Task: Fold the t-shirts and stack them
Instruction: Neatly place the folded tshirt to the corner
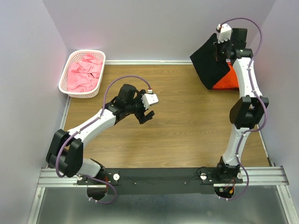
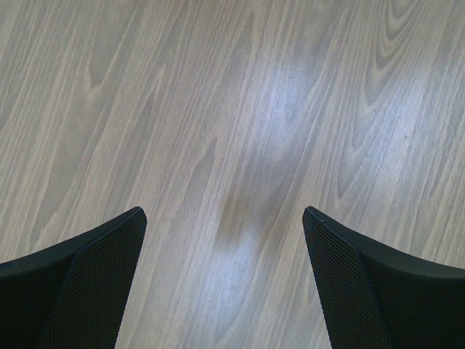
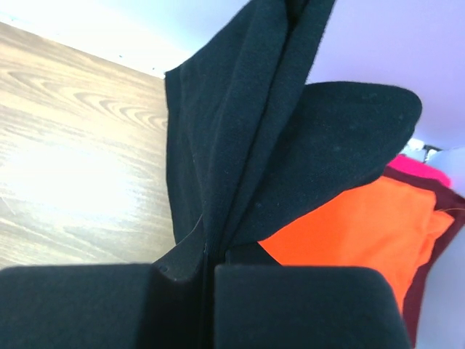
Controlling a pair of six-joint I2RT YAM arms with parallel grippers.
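Note:
Next, my right gripper moves toward the nearby side wall and lowers the black t-shirt onto the stack (image 1: 228,77) (image 3: 361,231), since it hangs partly beside the orange one.
At the back right, my right gripper (image 1: 223,46) is shut on the black t-shirt (image 1: 210,65), which hangs folded from it above the stack. In the right wrist view the black t-shirt (image 3: 247,145) is pinched between the closed jaws of my right gripper (image 3: 211,254). Under it lies the bright orange t-shirt (image 3: 363,225) on a dark maroon t-shirt (image 3: 429,262), with a pink one (image 3: 414,169) at the far edge. The orange t-shirt (image 1: 229,79) peeks out below the black cloth. My left gripper (image 1: 145,116) stands open over bare wood, holding nothing, as its wrist view (image 2: 225,218) confirms.
A white lattice basket (image 1: 70,91) with crumpled pink t-shirts (image 1: 84,72) sits at the back left corner. Lilac walls close the table on three sides. The black mounting rail (image 1: 159,179) runs along the near edge.

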